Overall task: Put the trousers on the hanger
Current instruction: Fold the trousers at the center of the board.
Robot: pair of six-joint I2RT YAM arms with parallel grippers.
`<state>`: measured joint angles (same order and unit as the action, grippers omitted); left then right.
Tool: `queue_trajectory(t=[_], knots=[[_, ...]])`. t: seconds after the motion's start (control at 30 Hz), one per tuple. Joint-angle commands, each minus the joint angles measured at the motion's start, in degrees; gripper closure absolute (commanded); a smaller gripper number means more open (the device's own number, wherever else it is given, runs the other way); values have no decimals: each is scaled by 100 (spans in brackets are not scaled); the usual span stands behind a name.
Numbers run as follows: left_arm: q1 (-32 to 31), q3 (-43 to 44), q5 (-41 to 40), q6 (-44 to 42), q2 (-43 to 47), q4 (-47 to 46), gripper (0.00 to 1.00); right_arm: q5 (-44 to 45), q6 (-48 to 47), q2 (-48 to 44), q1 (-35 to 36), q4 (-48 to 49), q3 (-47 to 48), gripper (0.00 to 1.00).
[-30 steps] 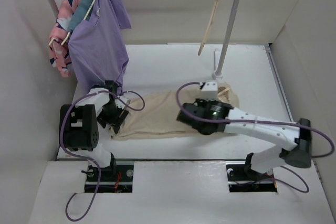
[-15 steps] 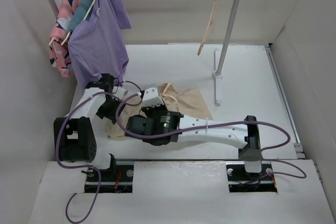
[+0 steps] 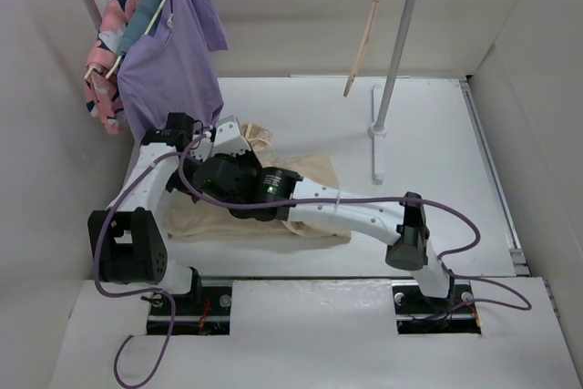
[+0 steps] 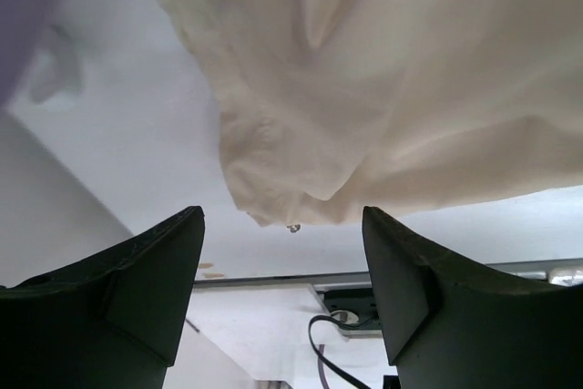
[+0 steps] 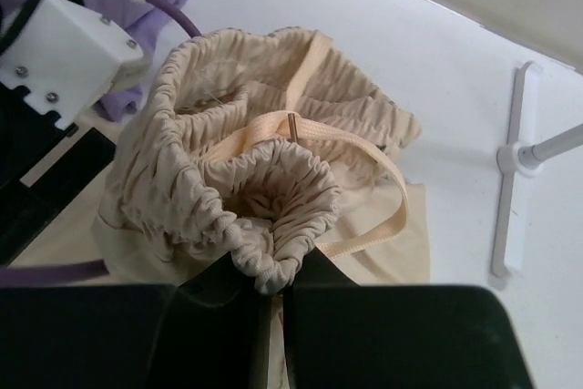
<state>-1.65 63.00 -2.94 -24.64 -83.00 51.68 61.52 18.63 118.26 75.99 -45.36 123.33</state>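
Note:
The trousers' flat layer (image 5: 71, 239) lies below, left in the top view, so my right gripper should lower there and release the trousers' waistband.
The beige trousers (image 3: 200, 220) lie on the white table, folded over themselves. My right gripper (image 3: 244, 139) has reached far to the left and is shut on their gathered elastic waistband (image 5: 273, 198), lifted in a bunch, with a tan drawstring loop (image 5: 364, 234) hanging from it; the right wrist view shows this gripper (image 5: 278, 280) pinching the ruffled edge. My left gripper (image 3: 182, 134) is beside it near the purple shirt, open. In the left wrist view this gripper (image 4: 282, 225) has nothing between its fingers and the trousers (image 4: 383, 88) lie just beyond the tips. The pale hanger (image 3: 364, 34) hangs from the rail, back right.
A purple shirt (image 3: 173, 61) and a pink patterned garment (image 3: 107, 43) hang at the rail's left end, close to both grippers. The rack's post (image 3: 396, 52) and foot (image 3: 377, 134) stand at the back right. Walls enclose the table on three sides.
My right arm has swept from right to left with the waistband, folding the trousers over themselves. The left gripper has drawn back towards the purple shirt.

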Motion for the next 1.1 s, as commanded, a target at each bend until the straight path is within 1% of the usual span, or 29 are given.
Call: queue_trajectory(t=[0.0, 0.1, 0.2, 0.23, 0.3, 0.33, 0.37, 0.43, 0.47, 0.5, 0.57, 0.6, 0.63, 0.67, 0.7, 0.73, 0.77, 0.8, 0.83, 0.93, 1.0, 1.07], knots=[[-11, 371, -442, 188, 302, 413, 33, 220, 439, 83, -75, -209, 595, 100], [-11, 494, -585, 241, 433, 474, 33, 273, 562, 83, -128, -105, 657, 100], [-11, 748, -585, 293, 434, 597, 33, -24, 562, 83, -128, 141, 710, 100], [-11, 801, -533, 293, 495, 598, 33, -261, 562, 83, -128, 272, 606, 100], [51, 880, -532, 293, 548, 598, 33, -595, 493, 31, -128, 843, 158, 100], [181, 967, -532, 346, 548, 598, 33, -797, 492, 31, -128, 1080, -35, 100], [235, 1020, -532, 346, 548, 598, 33, -1234, 492, 31, -128, 1509, -220, 100], [349, 1170, -611, 398, 548, 475, 29, -1728, 492, 31, -128, 1933, -721, 100], [350, 1249, -690, 451, 548, 475, 29, -2235, 492, 83, -128, 2135, -870, 100], [350, 1319, -690, 452, 548, 475, 29, -2475, 492, 83, -128, 2476, -1063, 93], [411, 1591, -760, 452, 548, 475, 24, -3063, 177, 337, -128, 2707, -1065, 80], [411, 1671, -761, 452, 548, 475, 23, -3789, -7, 425, -128, 2847, -1013, 69], [463, 1724, -822, 452, 548, 475, 20, -4162, -218, 618, -128, 2849, -838, 45], [464, 1794, -822, 452, 548, 527, 20, -4470, -620, 715, -58, 2849, -689, 37], [464, 1794, -944, 452, 600, 527, 15, -4638, -781, 821, 3, 2727, -513, 34], [464, 1794, -1006, 452, 601, 579, 15, -4588, -930, 917, 169, 2439, -181, 28], [464, 1742, -1059, 399, 601, 580, 14, -4518, -1280, 1040, 258, 2323, -64, 26], [464, 1742, -1129, 399, 601, 580, 10, -4517, -1449, 1041, 337, 2252, -2, 23], [464, 1742, -1130, 347, 601, 632, 10, -4439, -1572, 1041, 460, 2251, -2, 20], [464, 1803, -946, 294, 654, 808, 10, -4587, -1626, 831, 461, 2268, -169, 19], [464, 1803, -779, 233, 654, 930, 10, -4675, -1565, 499, 461, 2322, -545, 19], [464, 1742, -253, 101, 654, 1036, 10, -4675, -1416, 226, 461, 2392, -835, 19]])
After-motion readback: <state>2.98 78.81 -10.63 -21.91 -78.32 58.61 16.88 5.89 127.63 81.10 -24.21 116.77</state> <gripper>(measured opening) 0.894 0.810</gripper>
